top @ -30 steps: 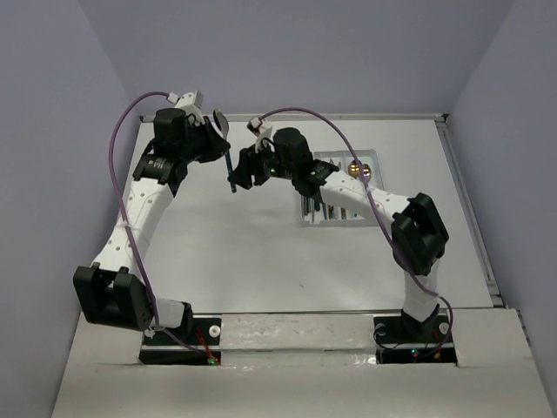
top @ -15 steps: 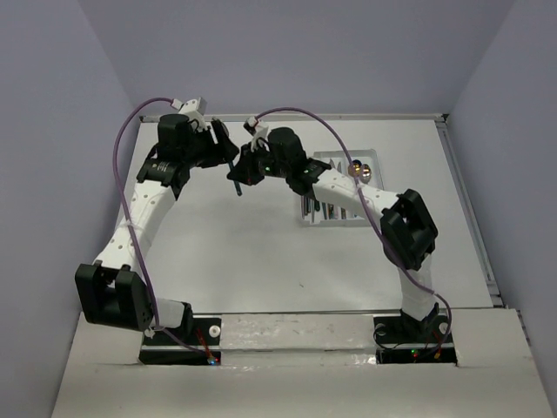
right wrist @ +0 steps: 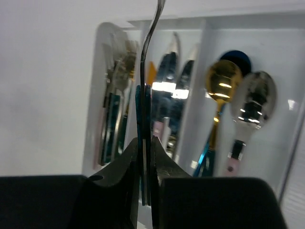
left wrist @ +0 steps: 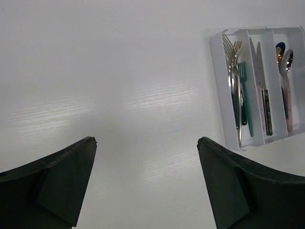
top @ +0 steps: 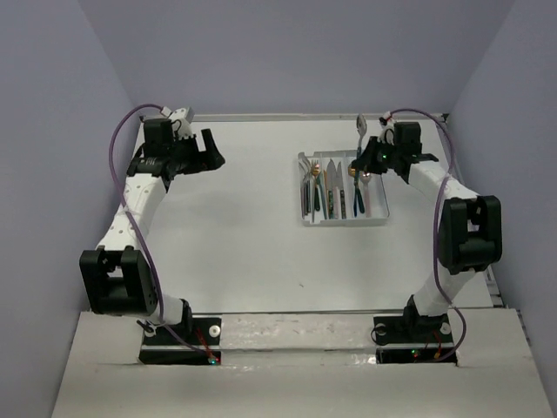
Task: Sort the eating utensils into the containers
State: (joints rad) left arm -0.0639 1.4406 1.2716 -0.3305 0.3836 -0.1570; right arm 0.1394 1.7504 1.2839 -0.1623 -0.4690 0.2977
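The tray's spoon section (top: 365, 198) (right wrist: 221, 126) already has spoons in it and is below my right gripper and to its right in the wrist view, so I need to move there and down to let go.
My right gripper (top: 361, 161) (right wrist: 145, 143) is shut on the teal handle of a spoon (top: 360, 131) (right wrist: 143, 107), held level with its bowl toward the back, over the right side of the white three-compartment tray (top: 344, 223) (left wrist: 217, 81) (right wrist: 196, 107). Inside the tray lie forks (left wrist: 234, 76) on the left, knives (left wrist: 261, 90) in the middle, and gold and silver spoons (right wrist: 224, 78) on the right. My left gripper (top: 212, 155) (left wrist: 147, 141) hangs wide open and holds nothing, over bare table at the back left, far from the tray.
The white table (top: 244, 244) ends in a raised back edge (top: 287, 117) and a right rail (top: 470, 218). Grey-lilac walls close in on three sides. Purple cables loop from both wrists.
The teal-handled spoon passed from my left gripper to my right at mid-table. The left one opened and drew back left; the right shut on it and swung right over the tray.
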